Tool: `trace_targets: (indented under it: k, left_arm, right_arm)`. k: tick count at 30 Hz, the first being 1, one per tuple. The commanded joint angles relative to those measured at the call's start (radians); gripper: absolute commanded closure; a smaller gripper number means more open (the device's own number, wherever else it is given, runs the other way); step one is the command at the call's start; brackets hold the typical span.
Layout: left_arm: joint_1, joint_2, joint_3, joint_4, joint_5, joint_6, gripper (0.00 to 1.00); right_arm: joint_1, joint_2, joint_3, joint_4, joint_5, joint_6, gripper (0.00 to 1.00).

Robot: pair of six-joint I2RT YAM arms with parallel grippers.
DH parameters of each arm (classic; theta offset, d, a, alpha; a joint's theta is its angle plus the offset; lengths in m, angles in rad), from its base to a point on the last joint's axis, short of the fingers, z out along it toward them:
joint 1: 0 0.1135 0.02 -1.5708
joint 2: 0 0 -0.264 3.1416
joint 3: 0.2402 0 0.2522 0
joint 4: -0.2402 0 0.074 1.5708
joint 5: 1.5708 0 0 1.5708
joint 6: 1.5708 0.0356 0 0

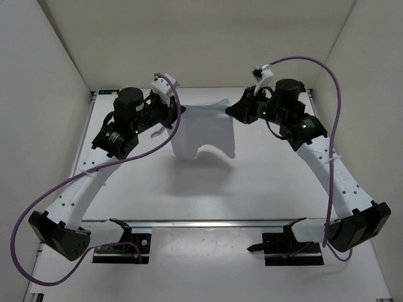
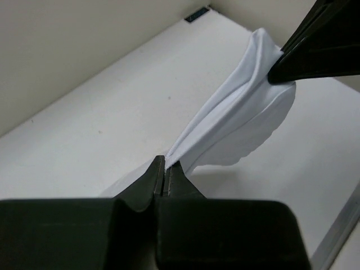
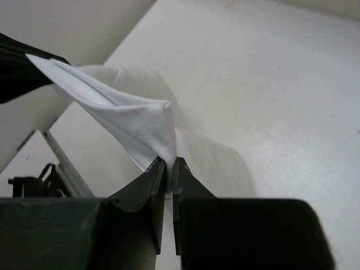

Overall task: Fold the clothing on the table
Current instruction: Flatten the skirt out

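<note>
The pinched corner in my right gripper goes down to the bare tabletop below next, for release, as the clothing still hangs stretched in the air.
The clothing (image 1: 201, 129) is a thin white fabric piece held up over the far half of the table (image 1: 208, 189), stretched between both grippers with its lower edge hanging in an arch. My left gripper (image 1: 173, 113) is shut on the cloth's left top corner; in the left wrist view the clothing (image 2: 242, 112) runs from my left gripper (image 2: 166, 163) up to the right gripper (image 2: 278, 73). My right gripper (image 1: 230, 111) is shut on the right top corner. The right wrist view shows the clothing (image 3: 135, 118) pinched in the right gripper (image 3: 170, 163).
White side walls (image 1: 44, 94) close in the table on the left, right and back. A metal rail (image 1: 208, 223) crosses the near edge between the arm bases. Purple cables (image 1: 337, 113) loop off both arms.
</note>
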Motion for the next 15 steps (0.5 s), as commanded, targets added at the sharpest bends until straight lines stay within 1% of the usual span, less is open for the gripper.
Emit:
trace_targets:
  k: [1,2,3,4,5,7,8,10,12,13,14,15]
  left_arm:
    - [0.002,-0.122,-0.057,-0.046,-0.093,0.001,1.0]
    - [0.001,-0.16,-0.085,-0.061,-0.092,-0.007,1.0]
    - [0.005,-0.203,-0.097,-0.081,-0.084,-0.011,1.0]
    - [-0.013,-0.237,-0.093,-0.119,-0.102,-0.019,1.0]
    - [-0.042,-0.268,-0.074,-0.15,-0.118,-0.025,1.0]
    - [-0.065,-0.298,-0.039,-0.184,-0.124,-0.04,1.0]
    - [-0.061,-0.306,-0.011,-0.201,-0.101,-0.062,1.0]
    - [-0.041,-0.293,0.048,-0.235,-0.063,-0.096,1.0]
    - [-0.024,-0.253,0.12,-0.24,-0.043,-0.106,1.0]
    - [-0.022,-0.228,0.121,-0.224,-0.022,-0.113,1.0]
    - [-0.025,-0.216,0.118,-0.21,-0.027,-0.116,1.0]
    - [-0.019,-0.17,0.098,-0.189,-0.029,-0.114,1.0]
  right_arm:
    - [0.048,-0.052,-0.079,-0.037,0.131,-0.027,1.0]
    - [0.066,-0.064,-0.073,-0.041,0.13,-0.016,1.0]
    - [0.117,-0.078,-0.076,-0.046,0.152,-0.013,1.0]
    - [0.192,-0.086,-0.062,-0.061,0.19,-0.008,1.0]
    - [0.267,-0.09,-0.044,-0.069,0.236,-0.005,1.0]
    - [0.347,-0.075,-0.004,-0.086,0.277,0.004,1.0]
    - [0.366,-0.067,0.034,-0.089,0.26,0.011,1.0]
    - [0.373,-0.055,0.08,-0.106,0.255,0.025,1.0]
    - [0.361,-0.05,0.088,-0.098,0.264,0.001,1.0]
    - [0.317,-0.047,0.079,-0.094,0.258,-0.001,1.0]
    - [0.257,-0.038,0.065,-0.091,0.223,-0.007,1.0]
    - [0.201,-0.029,0.038,-0.09,0.194,-0.011,1.0]
